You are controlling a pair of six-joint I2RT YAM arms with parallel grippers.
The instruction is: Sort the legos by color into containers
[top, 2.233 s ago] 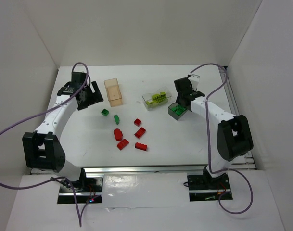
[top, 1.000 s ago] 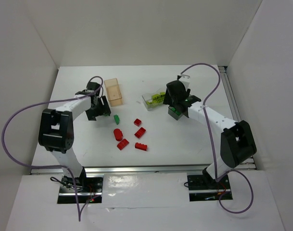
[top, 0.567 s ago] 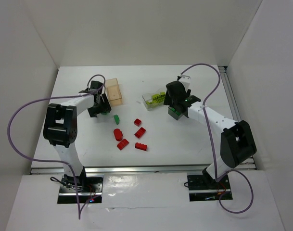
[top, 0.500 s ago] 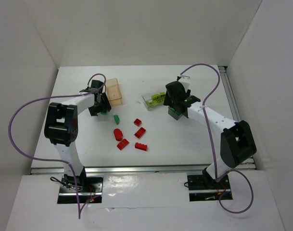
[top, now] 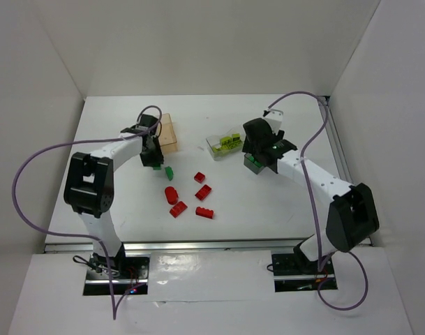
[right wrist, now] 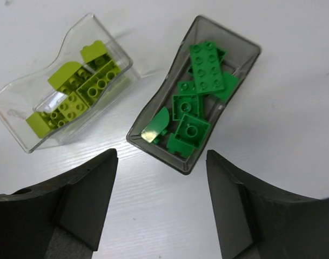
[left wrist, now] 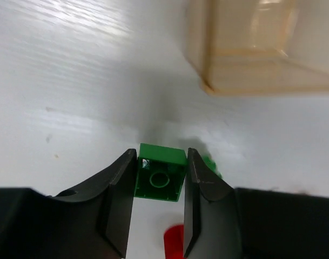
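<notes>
The smoky grey container has dark green legos in it, so the left gripper should lift next and then go past the clear container over the near end of the grey one.
My left gripper is shut on a small dark green lego, which rests on or just above the table beside the peach-orange container. From above, this gripper sits just in front of that container. My right gripper hangs open and empty over the near end of the smoky grey container, which holds several dark green legos. The clear container beside it holds yellow-green legos. Another dark green lego and several red legos lie mid-table.
A red lego shows just below my left fingers. The grey container and the clear one stand close together at the right. White walls enclose the table on three sides.
My left arm moved right, toward the peach-orange container, and its jaws closed on the dark green lego. The right gripper shifted only slightly over the grey container.
</notes>
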